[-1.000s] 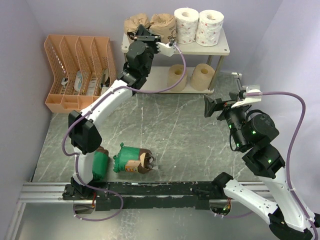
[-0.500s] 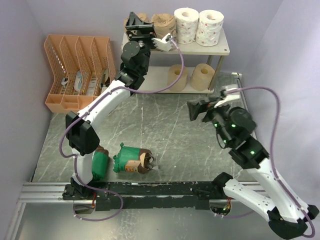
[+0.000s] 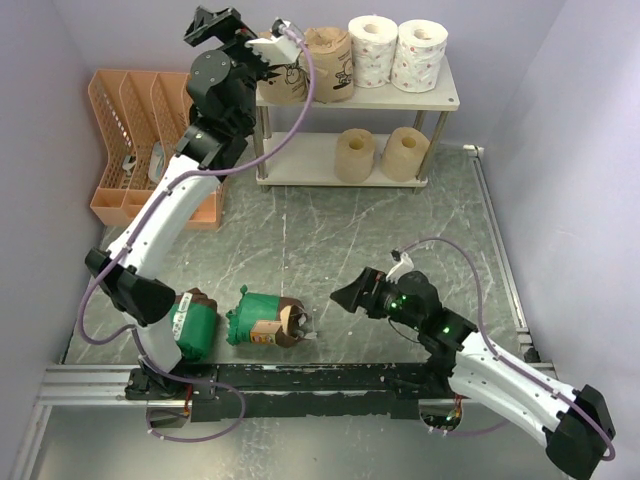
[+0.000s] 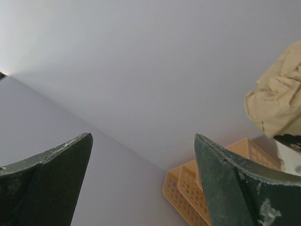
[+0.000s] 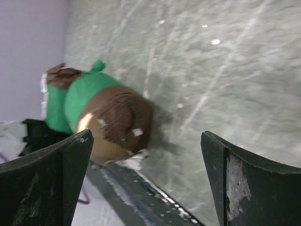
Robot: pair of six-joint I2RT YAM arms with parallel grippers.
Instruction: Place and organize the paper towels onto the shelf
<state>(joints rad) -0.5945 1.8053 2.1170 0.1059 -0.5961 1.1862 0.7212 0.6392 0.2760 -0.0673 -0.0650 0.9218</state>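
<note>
The nearer green roll's brown end (image 3: 292, 322) (image 5: 112, 136) is to the left in the top view and faces the fingers of my right gripper, so I should move my right gripper that way onto it next.
The shelf (image 3: 448, 95) stands at the back of the table. Its top board holds two brown-wrapped paper towels (image 3: 325, 60) and two white ones (image 3: 372, 48); two tan rolls (image 3: 355, 153) sit on the lower board. Two green-wrapped rolls (image 3: 262, 320) lie near the front edge. My left gripper (image 3: 215, 22) is open and empty, raised to the left of the shelf top, and a brown roll (image 4: 277, 103) shows at the right edge of the left wrist view. My right gripper (image 3: 345, 293) hangs low and open, just right of a green roll (image 5: 94, 113) and apart from it.
An orange perforated file organizer (image 3: 110, 120) stands at the back left, beside the shelf and under my left arm. The black mounting rail (image 3: 320, 378) runs along the near edge, close in front of the green rolls. Lilac walls close in on three sides.
My left gripper opened, let go of a brown roll on the shelf top and drew back up and left. My right arm swung down from beside the shelf to the green roll.
</note>
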